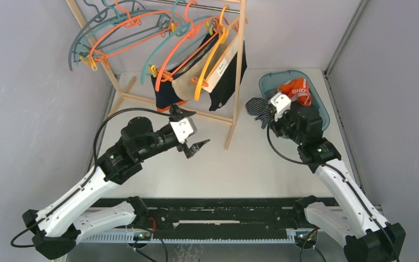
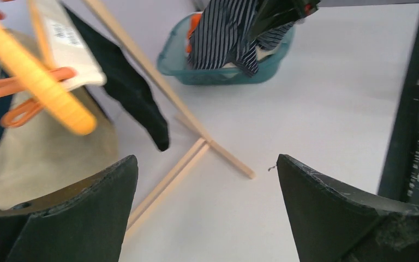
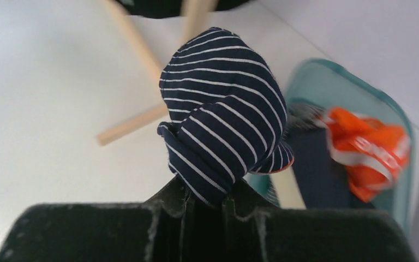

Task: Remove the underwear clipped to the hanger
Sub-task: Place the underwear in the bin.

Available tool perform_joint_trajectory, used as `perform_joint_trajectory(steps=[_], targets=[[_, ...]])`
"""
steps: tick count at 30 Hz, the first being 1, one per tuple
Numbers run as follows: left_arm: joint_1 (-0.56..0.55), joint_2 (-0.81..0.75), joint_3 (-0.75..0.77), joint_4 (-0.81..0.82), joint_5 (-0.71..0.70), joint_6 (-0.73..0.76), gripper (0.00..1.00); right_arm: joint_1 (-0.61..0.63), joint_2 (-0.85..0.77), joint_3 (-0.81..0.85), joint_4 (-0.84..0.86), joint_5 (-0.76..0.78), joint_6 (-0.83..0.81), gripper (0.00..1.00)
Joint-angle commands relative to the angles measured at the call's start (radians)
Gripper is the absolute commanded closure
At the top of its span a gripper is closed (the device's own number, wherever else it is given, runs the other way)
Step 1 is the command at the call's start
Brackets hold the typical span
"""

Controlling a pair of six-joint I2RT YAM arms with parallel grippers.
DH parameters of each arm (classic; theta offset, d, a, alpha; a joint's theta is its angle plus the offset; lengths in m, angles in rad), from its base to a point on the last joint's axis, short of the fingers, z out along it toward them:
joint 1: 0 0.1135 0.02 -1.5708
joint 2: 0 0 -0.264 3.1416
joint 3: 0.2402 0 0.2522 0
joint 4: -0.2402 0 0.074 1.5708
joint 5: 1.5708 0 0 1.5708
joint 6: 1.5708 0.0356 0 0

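I should move my right gripper over the teal basket (image 1: 290,73) next and tip its fingers down to open, because the navy underwear still hangs outside the basket's rim nearest the rack.
My right gripper (image 1: 268,116) is shut on navy underwear with thin pale stripes (image 1: 258,108), holding it just left of a teal basket (image 1: 290,73). In the right wrist view the striped cloth (image 3: 223,120) bulges up out of the closed jaws. Three more pieces of underwear hang clipped on the rack: a navy one with orange trim (image 1: 162,94), a beige one (image 1: 188,83) and a black one with a white waistband (image 1: 228,82). My left gripper (image 1: 197,147) hangs open and empty below them, near the rack's foot (image 2: 169,180).
The basket holds orange-and-white underwear (image 1: 297,90). A wooden rack leg (image 1: 237,93) stands between the two grippers. Empty teal and orange hangers (image 1: 106,35) hang at the rack's left end. Grey walls close in both sides, and a black rail (image 1: 213,218) runs along the near edge.
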Motion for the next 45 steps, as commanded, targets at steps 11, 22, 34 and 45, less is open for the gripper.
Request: perform_joint_trajectory(steps=[11,22,34,45], targets=[[0.064,-0.114,0.047,0.016,-0.383,0.065,0.00,-0.198,0.187,0.030,0.174,0.417,0.069,1.00],[0.153,-0.206,0.029,0.014,-0.338,0.046,0.00,-0.264,0.405,0.048,0.159,0.416,-0.009,0.79],[0.220,-0.241,0.072,-0.023,-0.373,0.044,0.00,-0.265,0.384,0.120,0.043,0.348,0.050,0.13],[0.314,-0.105,0.268,-0.101,-0.458,0.034,0.00,-0.103,0.234,0.119,-0.047,0.250,0.015,0.13]])
